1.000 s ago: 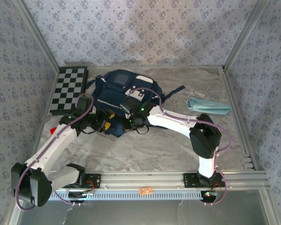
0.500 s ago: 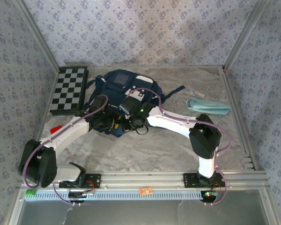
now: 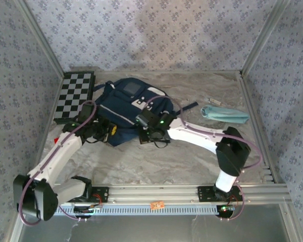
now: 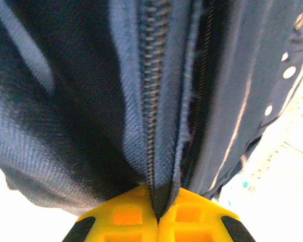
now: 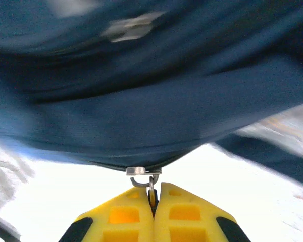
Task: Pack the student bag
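Observation:
My right gripper will next pull the zipper pull (image 5: 152, 193) along the bag's near edge toward the light-blue pouch, away from the pinched fold, and release.
The student bag (image 3: 129, 103), navy with white patches, lies flat at the middle back of the table. My left gripper (image 3: 109, 132) is at the bag's near left edge. In the left wrist view its yellow fingers (image 4: 122, 218) are shut on a fold of bag fabric (image 4: 167, 141) beside a line of zipper teeth (image 4: 152, 96). My right gripper (image 3: 145, 131) is at the bag's near right edge. Its fingertips (image 5: 126, 214) are shut on the zipper pull (image 5: 152, 193), which hangs from the metal slider (image 5: 143, 172) under the bag's blue edge.
A checkerboard (image 3: 76, 96) lies at the back left, touching the bag's corner. A light-blue pouch (image 3: 224, 114) and a small pen-like item (image 3: 213, 102) lie to the right. A red object (image 3: 57, 139) peeks out beside my left forearm. Metal rails edge the table.
My left gripper has shut on the bag's zipper edge and drawn back left. My right gripper has shifted a little to the right with the pull. The bag now lies flatter.

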Available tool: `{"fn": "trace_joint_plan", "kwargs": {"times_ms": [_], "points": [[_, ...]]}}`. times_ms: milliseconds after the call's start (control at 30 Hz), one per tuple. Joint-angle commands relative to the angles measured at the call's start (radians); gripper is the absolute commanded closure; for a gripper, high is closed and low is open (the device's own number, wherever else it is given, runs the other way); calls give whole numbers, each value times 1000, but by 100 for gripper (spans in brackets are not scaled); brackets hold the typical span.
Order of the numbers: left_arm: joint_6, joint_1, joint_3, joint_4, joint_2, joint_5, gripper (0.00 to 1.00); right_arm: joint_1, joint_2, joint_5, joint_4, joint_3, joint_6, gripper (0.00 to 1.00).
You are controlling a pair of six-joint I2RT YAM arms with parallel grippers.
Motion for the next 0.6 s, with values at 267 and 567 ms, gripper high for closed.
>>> {"fn": "trace_joint_plan", "kwargs": {"times_ms": [267, 567], "points": [[143, 90, -41, -139, -46, -77, 100, -237, -16, 98, -110, -154, -3, 100], [244, -52, 77, -203, -76, -106, 65, -152, -142, -40, -171, -18, -2, 66]]}}
